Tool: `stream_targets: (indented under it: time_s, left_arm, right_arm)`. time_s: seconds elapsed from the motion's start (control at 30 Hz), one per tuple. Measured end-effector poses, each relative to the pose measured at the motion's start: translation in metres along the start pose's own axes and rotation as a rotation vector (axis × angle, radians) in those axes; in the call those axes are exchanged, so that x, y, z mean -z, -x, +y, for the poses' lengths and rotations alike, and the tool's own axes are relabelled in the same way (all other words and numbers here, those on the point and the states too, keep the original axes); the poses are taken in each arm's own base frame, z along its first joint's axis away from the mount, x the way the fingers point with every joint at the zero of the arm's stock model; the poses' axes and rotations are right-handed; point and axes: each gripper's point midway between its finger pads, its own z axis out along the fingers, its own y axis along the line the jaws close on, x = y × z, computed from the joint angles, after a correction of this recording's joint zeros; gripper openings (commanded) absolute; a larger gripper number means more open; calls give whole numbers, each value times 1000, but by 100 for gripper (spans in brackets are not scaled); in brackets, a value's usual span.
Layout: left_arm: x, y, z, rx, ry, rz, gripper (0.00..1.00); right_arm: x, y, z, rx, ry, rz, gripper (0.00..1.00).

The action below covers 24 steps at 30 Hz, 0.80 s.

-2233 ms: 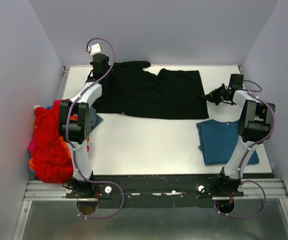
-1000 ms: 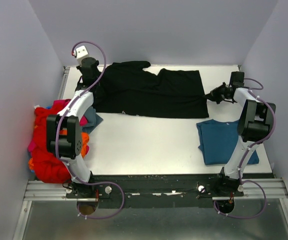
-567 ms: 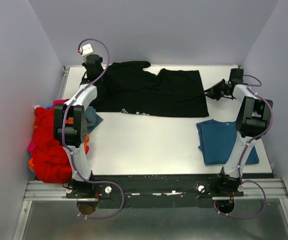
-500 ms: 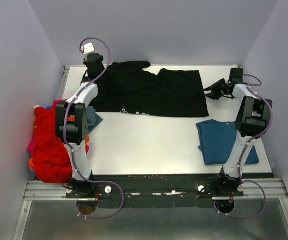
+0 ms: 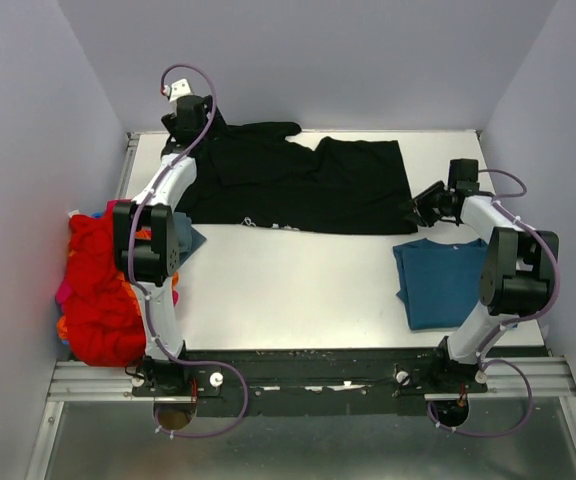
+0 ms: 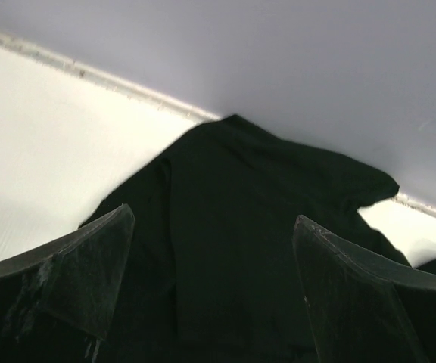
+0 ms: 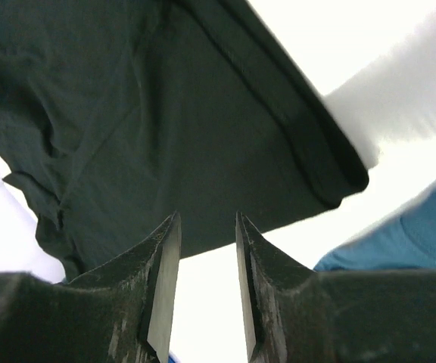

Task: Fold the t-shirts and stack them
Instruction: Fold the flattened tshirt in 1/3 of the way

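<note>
My right gripper moves down and back onto the black t-shirt's corner (image 5: 412, 231) (image 7: 343, 189) nearest the teal-blue t-shirt next.
The black t-shirt (image 5: 298, 185) lies spread flat across the back of the table, a bit of pale print showing at its near hem. Over its back left corner my left gripper (image 5: 183, 135) stands wide open, with the black cloth (image 6: 225, 227) below the fingers and nothing held. My right gripper (image 5: 418, 208) hovers at the shirt's near right corner, partly open and empty. In the right wrist view the black t-shirt (image 7: 165, 113) lies just beyond the right gripper (image 7: 207, 219). A folded teal-blue t-shirt (image 5: 453, 280) lies at the right front; its edge (image 7: 400, 234) also shows.
A heap of red, orange and pink t-shirts (image 5: 103, 290) hangs over the table's left edge, with a grey-blue one (image 5: 188, 240) poking out beside it. Walls close in the table's back and sides. Bare white table (image 5: 288, 290) spans the middle front.
Both grippers have opened and let go of the black t-shirt. The right gripper moved nearer, to the shirt's near right corner. The left gripper shifted slightly at the back left corner.
</note>
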Motion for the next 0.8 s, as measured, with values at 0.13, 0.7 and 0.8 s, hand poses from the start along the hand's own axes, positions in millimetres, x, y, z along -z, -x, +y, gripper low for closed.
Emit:
stream_targets:
  time_s: [0.13, 0.7, 0.8]
  left_arm:
    - [41, -8, 14, 74, 49, 57, 94]
    - [142, -30, 36, 277, 126, 69, 93]
    - [148, -30, 41, 297, 143, 56, 93]
  right_arm:
    - [11, -11, -15, 1, -36, -38, 45]
    - [-16, -12, -60, -75, -188, -56, 33]
    - [-19, -8, -59, -88, -188, -66, 1]
